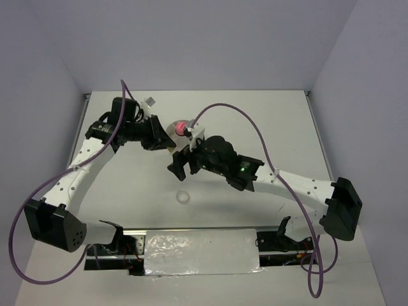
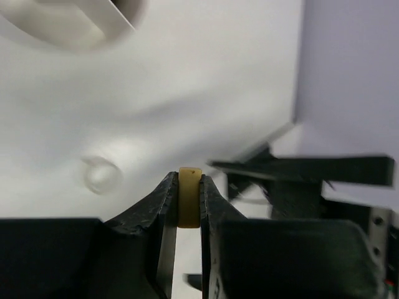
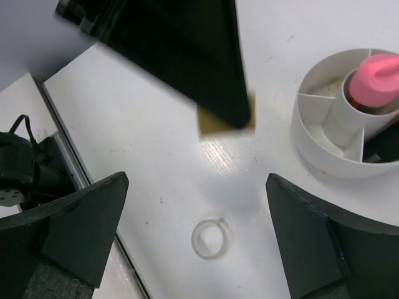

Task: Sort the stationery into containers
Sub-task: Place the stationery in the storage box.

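Observation:
My left gripper moves the tan eraser (image 2: 189, 198) outward next, over the tub's open section beside the pink-capped tube (image 3: 373, 80).
My left gripper (image 2: 189, 187) is shut on a tan eraser (image 2: 189, 198), held on edge above the table. The right wrist view shows that eraser (image 3: 225, 120) under the left gripper's dark fingers (image 3: 187, 56), just left of the round white divided tub (image 3: 324, 146). A pink-capped tube (image 3: 373, 80) stands in the tub's middle. My right gripper (image 3: 198, 212) is open and empty above the clear tape ring (image 3: 210, 238), which lies flat on the table. From above, the left gripper (image 1: 164, 141) is beside the tub (image 1: 172, 131), the right gripper (image 1: 181, 166) is just below it, and the ring (image 1: 183, 197) lies nearer the front.
The tub holds a dark item in its right compartment (image 3: 381, 146). A metal rail with cables (image 1: 197, 245) runs along the near edge. Both arms crowd the space around the tub. The table's left edge (image 3: 68, 134) shows in the right wrist view.

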